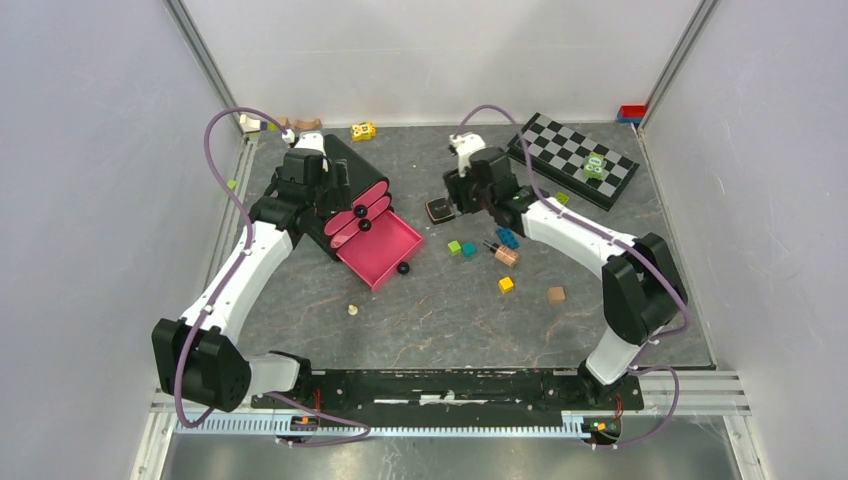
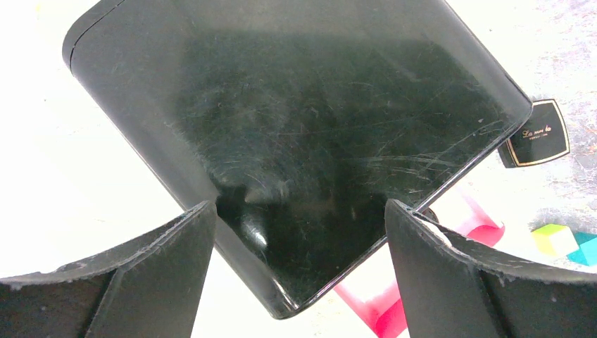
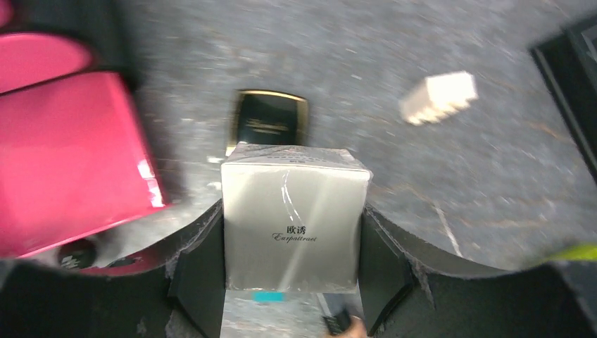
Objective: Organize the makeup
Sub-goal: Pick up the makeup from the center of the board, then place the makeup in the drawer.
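Observation:
I will next move my right gripper back and left in the top view and lower it to release the silver-white box in the pink drawer (image 1: 385, 250), as the drawer's bottom is bare.
My right gripper (image 3: 292, 225) is shut on a silver-white box (image 3: 294, 211) with dark print, lifted just above the table. Beyond it lies a black square compact (image 3: 269, 120), which in the top view (image 1: 438, 210) sits just left of that gripper (image 1: 455, 192). A brown lipstick-like tube (image 1: 503, 252) lies near the right forearm. My left gripper (image 2: 299, 211) is open, its fingers either side of a corner of the black organizer (image 2: 303, 105). The organizer's lowest pink drawer (image 1: 385, 250) is pulled out.
Small coloured blocks lie around the tube: green (image 1: 454, 247), teal (image 1: 468, 248), blue (image 1: 508, 238), yellow (image 1: 506, 285), brown (image 1: 556, 294). A chessboard (image 1: 570, 160) is at the back right, a yellow toy (image 1: 363, 131) at the back wall, a cream block (image 3: 440, 96) ahead.

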`<state>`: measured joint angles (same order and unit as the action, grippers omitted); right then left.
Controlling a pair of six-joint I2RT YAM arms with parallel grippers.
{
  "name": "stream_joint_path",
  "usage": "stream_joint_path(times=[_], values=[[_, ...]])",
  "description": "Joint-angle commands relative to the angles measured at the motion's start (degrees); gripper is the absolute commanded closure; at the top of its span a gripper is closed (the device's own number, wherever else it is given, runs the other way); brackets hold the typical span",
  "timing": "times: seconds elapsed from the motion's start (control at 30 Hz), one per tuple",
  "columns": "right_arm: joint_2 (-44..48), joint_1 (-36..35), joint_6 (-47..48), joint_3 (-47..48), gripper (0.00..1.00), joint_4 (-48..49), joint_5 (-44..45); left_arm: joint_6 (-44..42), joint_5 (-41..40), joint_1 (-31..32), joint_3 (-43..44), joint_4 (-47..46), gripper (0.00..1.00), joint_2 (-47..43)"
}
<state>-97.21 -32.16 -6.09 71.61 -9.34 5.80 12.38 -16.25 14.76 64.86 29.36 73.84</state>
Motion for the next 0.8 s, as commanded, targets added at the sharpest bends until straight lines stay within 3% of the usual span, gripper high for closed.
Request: stream_joint_path(times=[0.0,0.27,0.53,0.77], values=[[-0.63,-6.22,3.53,3.67,0.60,4.88,-3.45,-0.62,-1.21,0.26,-2.55,6.71,0.06,1.58],[-8.47,-14.43,4.52,10.96,0.60,7.06,-7.21,-0.34,-0.67,0.26,-2.52,6.61,0.05,2.05],[-16.22,-18.45,5.56,18.09,0.60,4.71,-3.34,-0.34,-0.36,0.26,-2.63,6.67,0.06,1.61],[-19.92,-19.10,5.39,18.60,0.60,7.12,0.90,-0.08,0.51,0.27,-2.32,7.01,0.06,2.27]])
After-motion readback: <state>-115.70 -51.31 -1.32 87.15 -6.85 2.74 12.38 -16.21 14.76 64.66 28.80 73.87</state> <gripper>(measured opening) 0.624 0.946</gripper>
